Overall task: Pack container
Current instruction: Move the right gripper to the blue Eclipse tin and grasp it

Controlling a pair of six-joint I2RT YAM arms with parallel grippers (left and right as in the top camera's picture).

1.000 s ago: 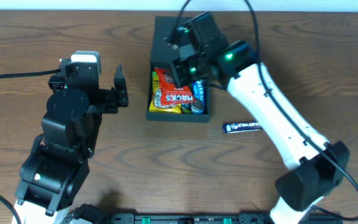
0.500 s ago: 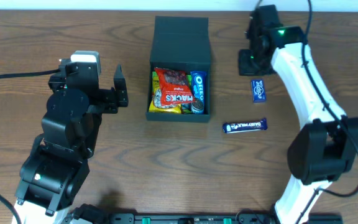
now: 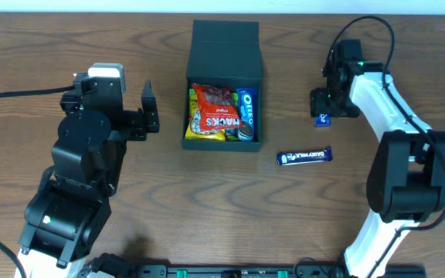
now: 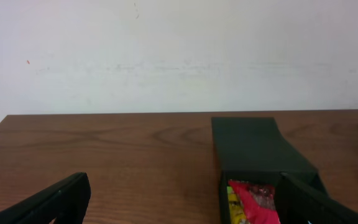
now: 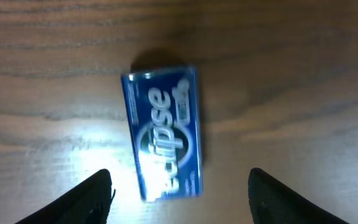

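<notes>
I need to lower my right gripper first and shift it slightly toward the container, to grab the off-centre Eclipse packet by its long sides (image 3: 322, 120) (image 5: 165, 135).
The container (image 3: 224, 46), a dark box with its flap lid folded back, lies at the top middle of the table. It holds a red Hacks packet (image 3: 219, 113), an Oreo pack (image 3: 246, 114) and something yellow. My right gripper (image 3: 325, 106) hovers open over a blue Eclipse packet (image 3: 322, 119) lying flat on the table to the right of the box. In the right wrist view the Eclipse packet (image 5: 165, 134) lies between and ahead of the spread fingertips (image 5: 92, 198), untouched. My left gripper (image 3: 150, 113) stands open to the left of the container (image 4: 258, 146), holding nothing.
A dark blue Dairy Milk bar (image 3: 304, 157) lies on the wood below the right gripper and to the right of the box's front corner. A black cable (image 3: 14, 94) runs in from the left edge. A pale wall (image 4: 179, 50) stands behind the table.
My right arm swung from above the container out to the right and came down over the Eclipse packet, and its jaws stayed open. The left arm has not moved.
</notes>
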